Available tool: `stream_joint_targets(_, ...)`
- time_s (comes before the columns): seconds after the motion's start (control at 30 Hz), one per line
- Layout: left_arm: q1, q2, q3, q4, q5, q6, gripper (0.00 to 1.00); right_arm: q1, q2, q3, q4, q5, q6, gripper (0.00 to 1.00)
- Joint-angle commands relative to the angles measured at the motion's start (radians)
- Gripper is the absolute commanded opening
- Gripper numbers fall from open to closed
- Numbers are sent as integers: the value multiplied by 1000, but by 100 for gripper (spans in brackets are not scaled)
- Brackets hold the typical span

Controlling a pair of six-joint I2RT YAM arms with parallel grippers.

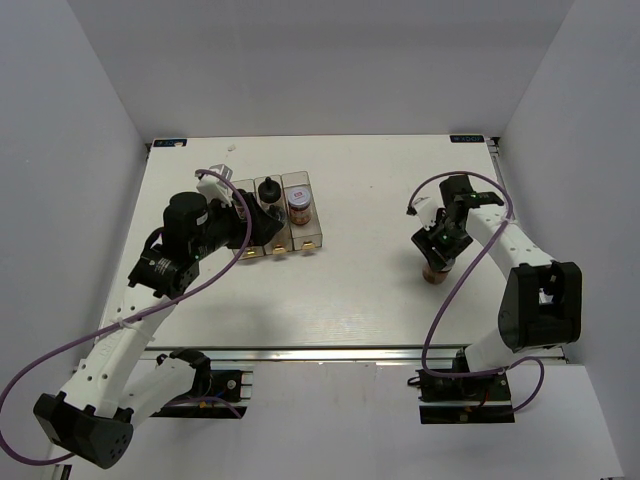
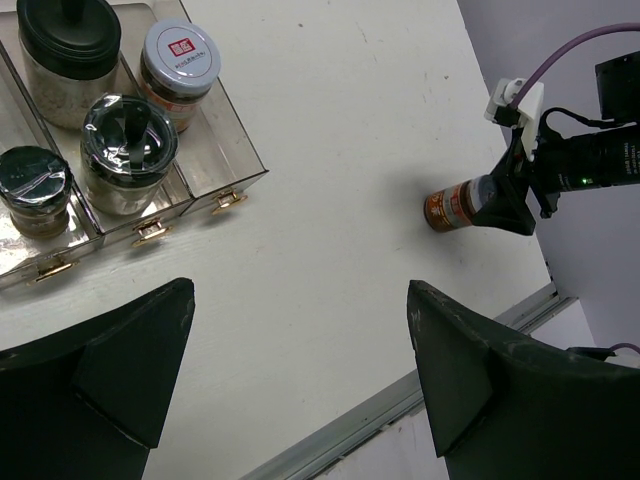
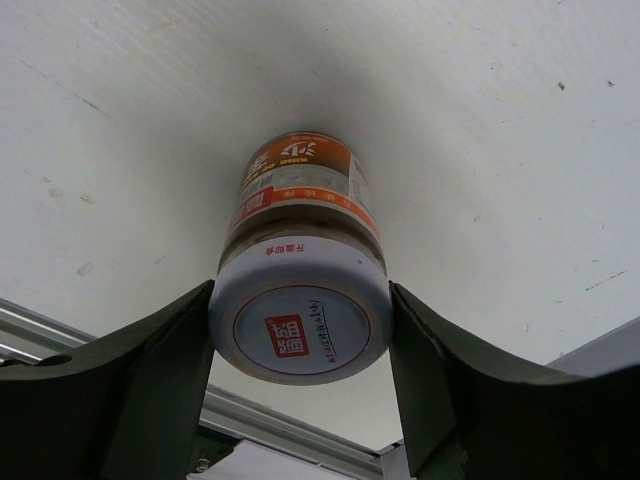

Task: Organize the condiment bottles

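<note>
I will lift my right gripper, move it to the left in the top view, lower it to the rack spot before the purple-white lidded jar and let go, because that spot is empty.
A jar [image 3: 298, 185] with an orange label and a white lid stands on the right side of the table [image 1: 435, 274]. My right gripper [image 3: 300, 300] is shut on its lid, one finger pressed against each side. In the left wrist view the same jar [image 2: 452, 207] shows under the right gripper [image 2: 510, 200]. Several condiment bottles sit in the clear rack [image 2: 225, 165]: a tall black-capped one [image 2: 68, 40], a purple-white lidded jar [image 2: 178, 60], and two black-capped ones [image 2: 127, 150] [image 2: 35, 190]. My left gripper [image 2: 300, 290] hangs open and empty near the rack's front [image 1: 262, 232].
The rack [image 1: 305, 240] stands at the table's back left. A metal rail [image 2: 400, 400] runs along the near table edge, in front of the held jar. White walls enclose the table on three sides.
</note>
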Motion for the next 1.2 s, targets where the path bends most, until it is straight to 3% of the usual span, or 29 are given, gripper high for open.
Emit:
stream_joint_targets(0.0, -5, -6, -6, 22, -7, -1, 96, -2, 0, 48, -53, -21, -18, 40)
stream_joint_targets(0.2, -5, 4, 4, 29, -5, 4, 96, 10, 20, 195, -148, -126, -32, 10)
stream_joint_targets(0.3, -5, 7, 10, 33, -10, 9, 96, 50, 44, 267, -180, -160, -36, 0)
stream_joint_targets(0.53, -5, -9, 20, 17, -34, 13, 96, 177, 162, 516, -191, -220, 2, 0)
stream_joint_targets(0.9, -5, -77, 10, -47, -91, -4, 96, 392, 523, 1101, -220, -292, 114, 0)
stream_joint_targets(1.0, -5, -92, 13, -67, -105, -5, 96, 439, 587, 1192, -190, -291, 137, 0)
stream_joint_targets(1.17, -5, -131, 10, -92, -145, -16, 96, 492, 609, 1195, -92, -283, 171, 0)
